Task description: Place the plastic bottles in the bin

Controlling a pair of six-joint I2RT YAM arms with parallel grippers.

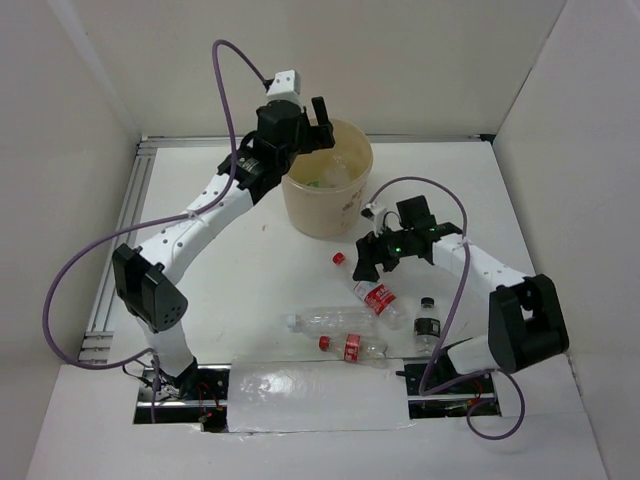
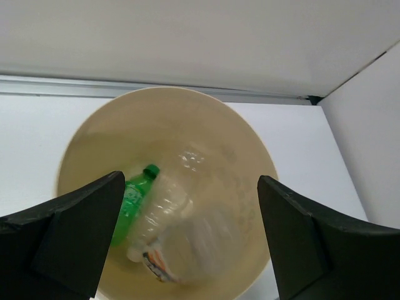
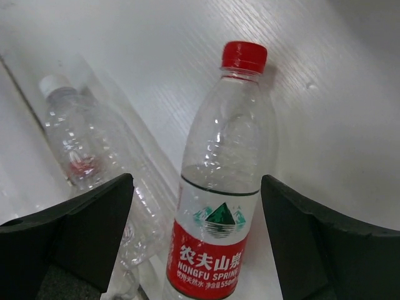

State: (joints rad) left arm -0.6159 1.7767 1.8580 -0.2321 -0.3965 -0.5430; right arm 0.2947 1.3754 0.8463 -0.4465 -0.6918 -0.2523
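Note:
The red-capped bottle lies below the right gripper, between its open fingers, so the gripper will next lower onto the clear body just above the label [image 1: 353, 276] [image 3: 221, 167] and close.
The tan bin [image 1: 340, 212] stands at the back of the table. My left gripper [image 1: 312, 122] hangs open over its rim. Seen from the left wrist, the bin [image 2: 244, 150] holds a green bottle [image 2: 134, 197] and a blurred clear bottle [image 2: 172, 215] below the open left gripper [image 2: 190, 234]. My right gripper [image 1: 374, 262] is open just above a red-capped bottle [image 1: 374, 294]. In the right wrist view that bottle [image 3: 222, 187] lies between the spread fingers of the right gripper [image 3: 197, 240], apart from both. A white-capped clear bottle [image 1: 322, 320], another red-capped bottle [image 1: 352, 347] and a black-capped bottle [image 1: 428, 324] lie on the table.
White walls close in the table on the left, back and right. An aluminium rail [image 1: 112, 262] runs along the left edge. The clear white-capped bottle [image 3: 78, 140] lies close to the left of the right gripper's fingers.

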